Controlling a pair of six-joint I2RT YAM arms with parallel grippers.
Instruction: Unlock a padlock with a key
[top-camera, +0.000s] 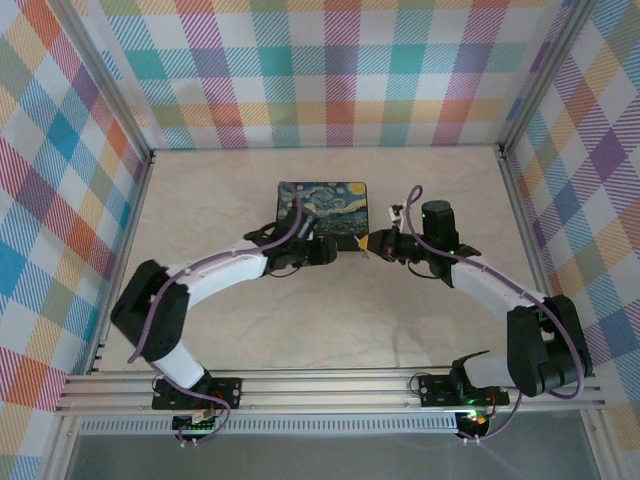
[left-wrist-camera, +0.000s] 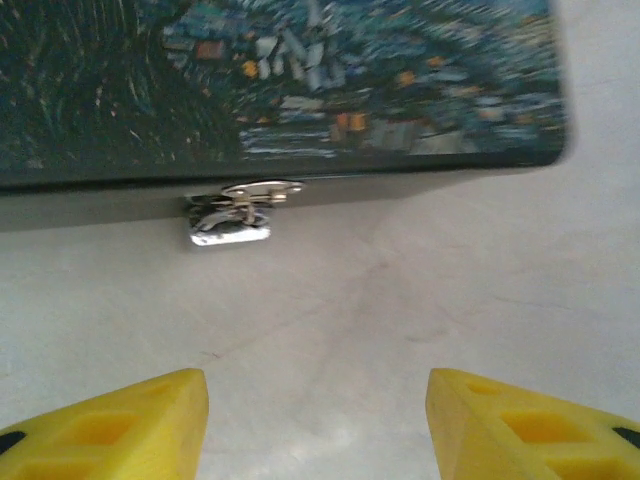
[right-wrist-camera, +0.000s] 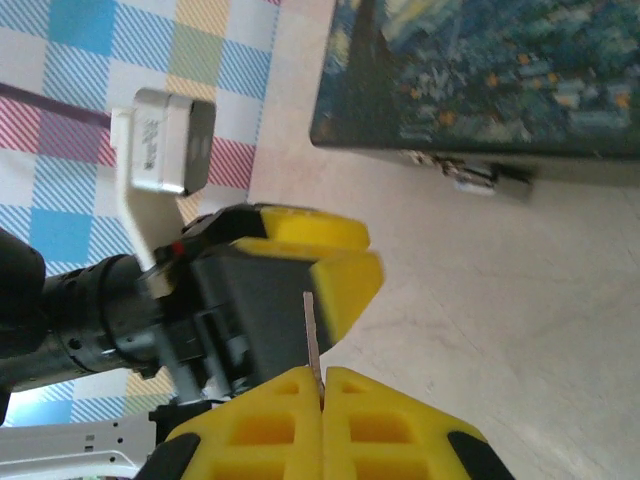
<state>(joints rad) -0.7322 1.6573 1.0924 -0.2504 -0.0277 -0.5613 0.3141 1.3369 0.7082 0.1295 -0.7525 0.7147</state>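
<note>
The padlock (left-wrist-camera: 231, 232) hangs below against the box's front side. I should lower the open fingers of my left gripper toward that side and close them on the padlock.
The padlock (left-wrist-camera: 231, 232), small and silvery, hangs from the hasp on the front wall of the starry-night tin box (left-wrist-camera: 280, 90), resting against the table. My left gripper (left-wrist-camera: 318, 420) is open and empty, a short way in front of the lock. The right gripper (right-wrist-camera: 322, 385) is shut on the key (right-wrist-camera: 313, 335), whose thin grey blade sticks up from between the pads. The padlock (right-wrist-camera: 470, 180) lies ahead of it under the box edge. The left gripper's yellow fingers (right-wrist-camera: 345, 275) sit just beyond the key tip. From above, both grippers (top-camera: 345, 245) (top-camera: 375, 243) meet at the box's (top-camera: 322, 212) front right corner.
Plaid walls (top-camera: 330, 70) enclose the pale table on three sides, with metal posts (top-camera: 520, 180) at the back corners. An aluminium rail (top-camera: 330, 390) carrying both arm bases runs along the near edge. Bare tabletop (top-camera: 200, 200) lies left of the box.
</note>
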